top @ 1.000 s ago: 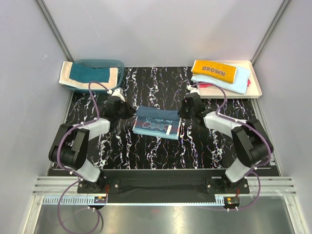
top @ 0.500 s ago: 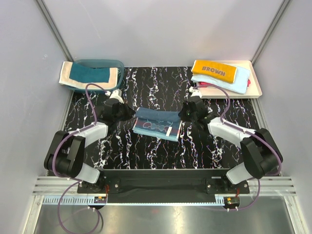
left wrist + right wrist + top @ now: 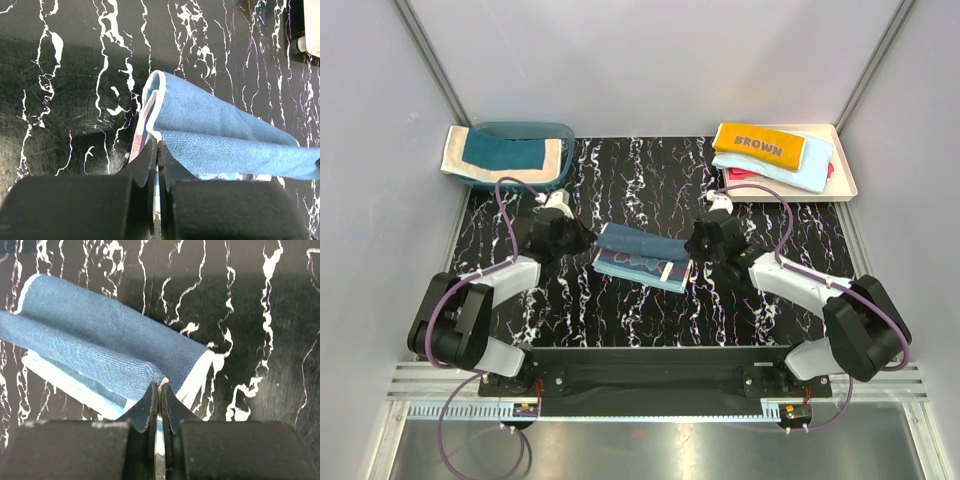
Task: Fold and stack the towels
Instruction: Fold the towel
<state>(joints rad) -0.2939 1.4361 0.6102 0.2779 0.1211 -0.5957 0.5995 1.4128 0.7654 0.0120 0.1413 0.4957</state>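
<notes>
I will move my right gripper back and down next, onto the towel's end by the white tag (image 3: 681, 276), and let go there, because the lifted edge is still short of the near border.
A dusty blue towel (image 3: 642, 255) with a cartoon outline lies mid-table, its far edge lifted and curling over toward the near side. My left gripper (image 3: 582, 238) is shut on its left corner (image 3: 156, 131); my right gripper (image 3: 692, 240) is shut on its right corner (image 3: 165, 381). The blue cloth (image 3: 225, 135) sags between the two grips, and its pale lining (image 3: 65, 382) shows beneath. An orange towel lettered BROWN (image 3: 760, 145) tops a light blue towel (image 3: 790, 170) and a red one (image 3: 832, 170) in the cream tray (image 3: 845, 182). A dark teal towel with cream border (image 3: 505, 155) drapes over the basin.
The translucent teal basin (image 3: 560, 132) stands at the back left corner, the tray at the back right. Grey walls close in both sides and the back. The black marbled mat (image 3: 640, 320) covers the table.
Both grippers have carried the towel's far corners toward the near side, rolling the far edge over the rest. The right gripper has risen slightly and the towel looks narrower.
</notes>
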